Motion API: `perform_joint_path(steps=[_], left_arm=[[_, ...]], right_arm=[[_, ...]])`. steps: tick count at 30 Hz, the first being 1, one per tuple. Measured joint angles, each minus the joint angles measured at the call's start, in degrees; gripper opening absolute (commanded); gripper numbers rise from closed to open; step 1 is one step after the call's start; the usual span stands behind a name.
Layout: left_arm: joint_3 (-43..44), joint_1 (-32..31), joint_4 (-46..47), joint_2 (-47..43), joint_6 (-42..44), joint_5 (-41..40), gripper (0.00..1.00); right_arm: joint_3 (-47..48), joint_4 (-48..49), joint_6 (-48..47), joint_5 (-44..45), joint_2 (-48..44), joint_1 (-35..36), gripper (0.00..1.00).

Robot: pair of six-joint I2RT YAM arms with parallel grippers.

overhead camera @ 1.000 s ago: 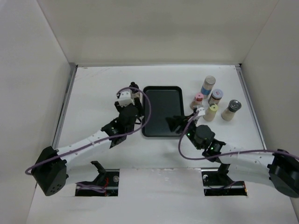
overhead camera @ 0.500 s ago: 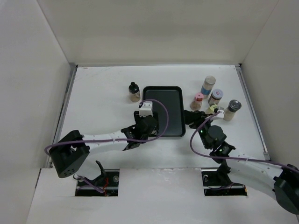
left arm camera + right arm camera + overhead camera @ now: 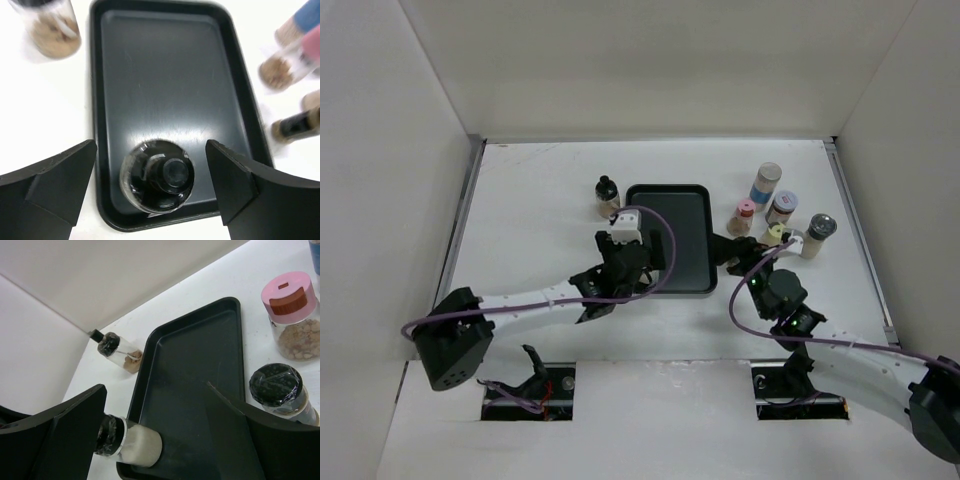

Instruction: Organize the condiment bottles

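Note:
The black-capped bottle beside the tray's far corner is off the tray, so my left gripper will next go outward to it, then down around its cap (image 3: 607, 188) (image 3: 34, 2).
A black-capped bottle (image 3: 157, 175) with pale contents stands in the near left corner of the flat black tray (image 3: 670, 215). My left gripper (image 3: 151, 145) hangs open right above it, one finger on each side with a gap on both. In the top view this bottle is hidden under the left gripper (image 3: 625, 268). Another black-capped bottle (image 3: 607, 197) with tan contents stands just left of the tray's far corner. My right gripper (image 3: 725, 250) is open and holds nothing, at the tray's right edge. Right of it is a black-capped bottle (image 3: 280, 387) and a pink-capped one (image 3: 744, 216).
More bottles stand to the right of the tray: a tall blue-and-white one (image 3: 765, 183), a silver-lidded jar (image 3: 782, 206), a yellow-capped one (image 3: 776, 232) and a dark-topped one (image 3: 817, 235). White walls close in the table on three sides.
My left arm came from the tray's far left corner to its near left corner and opened there, leaving a bottle standing. The right gripper moved right toward the bottle group and opened.

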Motion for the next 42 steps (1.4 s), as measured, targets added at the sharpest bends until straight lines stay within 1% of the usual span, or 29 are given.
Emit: perform_joint_path(steps=[3,5,7,10,13,16,20,22,25,26,27,29,30,31,32,34,37,42], left_arm=[[0.24,2.95,-0.04,-4.11,1.31,0.02,0.93],[1.68,7.32,-0.39,-5.33,1.84,0.46,0.93],[4.79,12.41,-1.70,-4.44,2.19,2.21,0.93],[11.17,19.12,-3.45,-0.04,2.67,5.22,0.93],[16.13,23.71,-3.89,5.92,4.04,7.23,0.93],[20.28,26.58,-4.31,12.92,6.21,9.14,0.93],[24.06,28.81,-5.22,20.65,8.50,10.82,0.92],[25.92,29.53,-5.66,23.71,9.40,11.34,0.90],[28.70,30.27,-6.03,27.45,10.27,11.91,0.85],[29.40,30.45,-6.03,28.46,10.45,11.96,0.81],[29.88,30.60,-6.01,29.20,10.56,12.11,0.73],[30.34,30.67,-5.81,30.29,10.60,12.31,0.55],[30.34,30.67,-5.49,30.60,10.80,12.13,0.48],[30.34,30.67,-5.14,30.62,10.93,12.11,0.42],[30.34,30.67,-5.14,30.62,11.10,12.09,0.39],[30.34,30.64,-5.16,30.51,11.10,11.93,0.36],[29.77,30.42,-5.42,28.72,11.54,11.85,0.35],[29.11,28.20,-5.88,19.56,12.31,11.41,0.35]], right_arm=[[-0.09,0.00,0.02,0.09,-0.44,-0.04,0.83],[-0.09,0.02,0.02,0.13,-0.57,-0.04,0.82],[-0.09,0.04,0.02,0.13,-0.26,-0.04,0.83],[-0.07,0.04,0.00,0.11,0.90,-0.02,0.85],[-0.04,0.00,0.00,0.09,2.36,0.02,0.88],[-0.04,-0.07,-0.04,-0.35,2.86,0.24,0.91],[0.28,-0.02,-0.50,-0.81,3.54,0.52,0.91],[0.37,-0.02,-0.63,-1.25,3.93,0.57,0.91],[0.50,0.00,-0.72,-1.62,4.31,0.90,0.91],[0.50,0.00,-0.72,-1.75,4.39,0.92,0.91],[0.50,-0.04,-0.72,-1.86,4.44,0.92,0.91],[0.50,-0.02,-0.76,-1.97,4.44,0.92,0.91],[0.50,-0.04,-0.83,-1.97,4.39,0.92,0.91],[0.50,-0.02,-0.87,-1.97,4.28,0.92,0.91],[0.50,0.00,-0.90,-1.97,4.17,0.92,0.91],[0.50,0.00,-0.90,-2.01,4.11,0.92,0.91],[0.50,-0.04,-0.96,-2.03,3.89,0.96,0.91],[0.50,-0.07,-1.16,-2.03,2.64,1.29,0.90]])
